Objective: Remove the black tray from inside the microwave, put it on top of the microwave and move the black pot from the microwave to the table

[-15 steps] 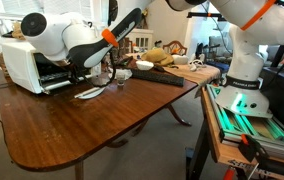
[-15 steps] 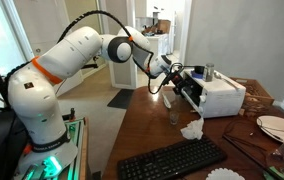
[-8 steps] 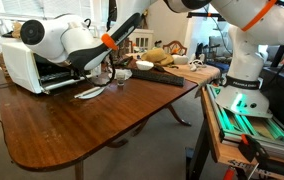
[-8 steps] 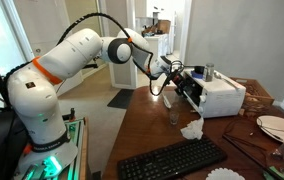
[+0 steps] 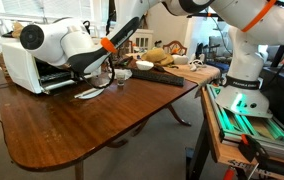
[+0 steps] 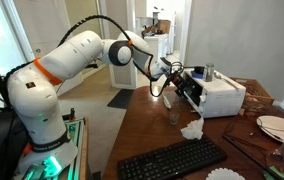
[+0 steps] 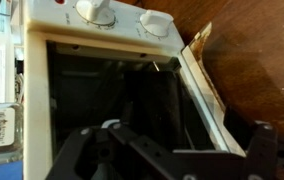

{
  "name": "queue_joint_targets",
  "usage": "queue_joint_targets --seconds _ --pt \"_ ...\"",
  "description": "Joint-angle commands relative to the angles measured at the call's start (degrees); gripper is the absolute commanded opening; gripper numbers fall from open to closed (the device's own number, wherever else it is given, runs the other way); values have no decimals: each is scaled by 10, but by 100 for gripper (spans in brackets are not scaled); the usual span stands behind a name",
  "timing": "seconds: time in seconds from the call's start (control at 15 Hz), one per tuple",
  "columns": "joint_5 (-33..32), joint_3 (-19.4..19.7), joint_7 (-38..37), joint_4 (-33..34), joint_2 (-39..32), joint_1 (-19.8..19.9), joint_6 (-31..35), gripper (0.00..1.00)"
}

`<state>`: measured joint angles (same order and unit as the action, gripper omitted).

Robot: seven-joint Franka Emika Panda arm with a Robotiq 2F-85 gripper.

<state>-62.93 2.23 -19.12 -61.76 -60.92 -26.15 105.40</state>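
Next, my gripper should move toward the knobs to get its fingers around the bright-tipped dark edge in the microwave's cavity [image 6: 182,80].
The white microwave [image 5: 17,62] stands on the reddish-brown table [image 5: 92,125], its door folded down; it also shows in an exterior view [image 6: 222,95]. My gripper [image 5: 70,72] is at the mouth of the cavity [image 6: 182,80]. In the wrist view its fingers [image 7: 170,150] are spread wide and hold nothing, facing the dark interior of the microwave [image 7: 42,90]. I cannot make out the black tray in that darkness. A small dark pot [image 6: 197,69] stands on top of the microwave.
A pale flat utensil [image 5: 90,93] lies in front of the microwave door. White bowls [image 5: 122,74] and clutter sit behind it. A glass [image 6: 174,116], crumpled paper [image 6: 192,130], a keyboard [image 6: 172,160] and plates [image 6: 277,125] are on the table.
The arm has shifted slightly toward the microwave, bringing the gripper a little closer to the open cavity. Nothing was taken hold of.
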Motion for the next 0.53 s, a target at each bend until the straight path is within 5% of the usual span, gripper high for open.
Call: queue_joint_targets --seconds 0.0,0.47 --pt "-6 5 3 12 -19 -8 -13 100" --pt "-15 36 -20 21 -28 -37 -72 98"
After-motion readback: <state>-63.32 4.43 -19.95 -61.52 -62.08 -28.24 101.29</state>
